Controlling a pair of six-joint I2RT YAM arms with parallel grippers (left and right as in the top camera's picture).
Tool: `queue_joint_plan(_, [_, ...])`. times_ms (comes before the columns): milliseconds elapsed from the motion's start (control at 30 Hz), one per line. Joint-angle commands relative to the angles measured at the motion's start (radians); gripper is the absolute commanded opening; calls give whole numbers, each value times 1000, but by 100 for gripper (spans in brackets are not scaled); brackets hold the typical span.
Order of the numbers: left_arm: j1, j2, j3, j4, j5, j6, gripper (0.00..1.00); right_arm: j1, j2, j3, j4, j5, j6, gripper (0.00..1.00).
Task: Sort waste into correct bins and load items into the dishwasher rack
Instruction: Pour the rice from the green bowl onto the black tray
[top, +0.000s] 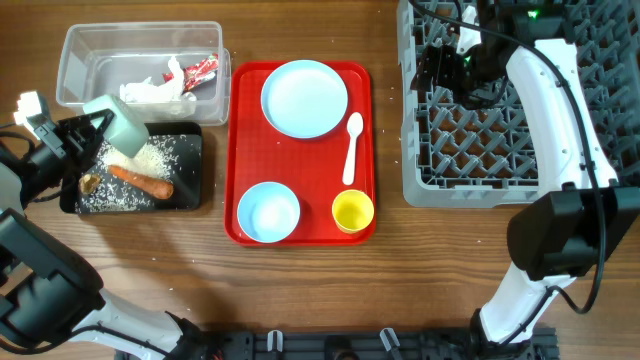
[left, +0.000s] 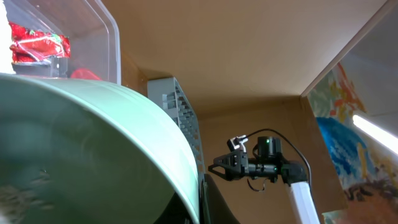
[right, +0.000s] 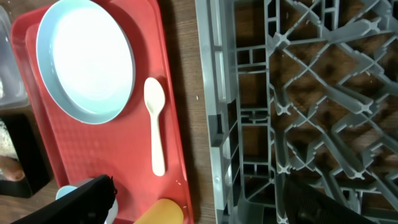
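The bare tray spot beside the plate is lower and to the right in the overhead view. I need to swing my left gripper that way and down to release.
My left gripper (top: 100, 130) is shut on the rim of the pale green bowl (top: 126, 122) and holds it tilted over the black tray (top: 190, 190). The tray holds white rice grains (top: 160, 155), the orange carrot (top: 142, 181) and a brown scrap (top: 90, 183). The bowl fills the lower left of the left wrist view (left: 81, 149). The clear tub (top: 80, 50) holds the white wrapper (top: 150, 90) and the red wrapper (top: 200, 68). My right gripper (top: 440, 65) is open and empty over the grey rack (top: 480, 150). The light blue plate (top: 305, 97), white spoon (top: 352, 147), light blue bowl (top: 268, 212) and yellow cup (top: 352, 211) sit apart.
The dishes rest on a red serving tray (top: 300, 160) between the bins and the rack. The right wrist view shows the plate (right: 84, 59), spoon (right: 155, 118), cup (right: 163, 213) and the rack's left wall (right: 217, 93). A strip of bare wood separates tray and rack.
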Motion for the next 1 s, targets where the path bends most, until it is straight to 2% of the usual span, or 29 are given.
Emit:
queue_joint_plan(0, [6, -19, -7, 3, 33, -28, 4, 2, -25, -7, -13, -19, -21, 89])
queue_joint_plan(67, [6, -19, -7, 3, 33, -45, 4, 2, -25, -8, -14, -19, -21, 89])
queue_joint_plan(100, [6, -19, -7, -2, 33, -90, 4, 2, -25, -8, -14, -19, -21, 89])
queue_joint_plan(133, [6, -19, -7, -13, 33, -216, 4, 2, -25, -7, -15, -19, -20, 89])
queue_joint_plan(233, [6, -19, -7, -14, 33, -320, 4, 2, -25, -8, -19, -19, -20, 89])
queue_joint_plan(467, [2, -22, -6, 11, 32, -311, 4, 2, -25, -8, -20, -19, -20, 89])
queue_joint_plan(700, [-65, -68, 29, 57, 33, -312, 4, 2, -26, -7, -22, -19, -30, 89])
queue_joint_plan(733, [-63, -77, 29, 105, 33, -332, 4, 2, -25, -7, -23, -19, -32, 90])
queue_joint_plan(800, [-47, -81, 29, 69, 33, -518, 4, 2, -25, -7, -34, -19, -45, 89])
queue_joint_plan(900, [-69, -122, 29, 105, 27, -491, 4, 2, -25, -7, -34, -16, -46, 89])
queue_joint_plan(967, [-126, -151, 29, 187, 24, -494, 4, 2, -26, -7, -29, -16, -45, 90])
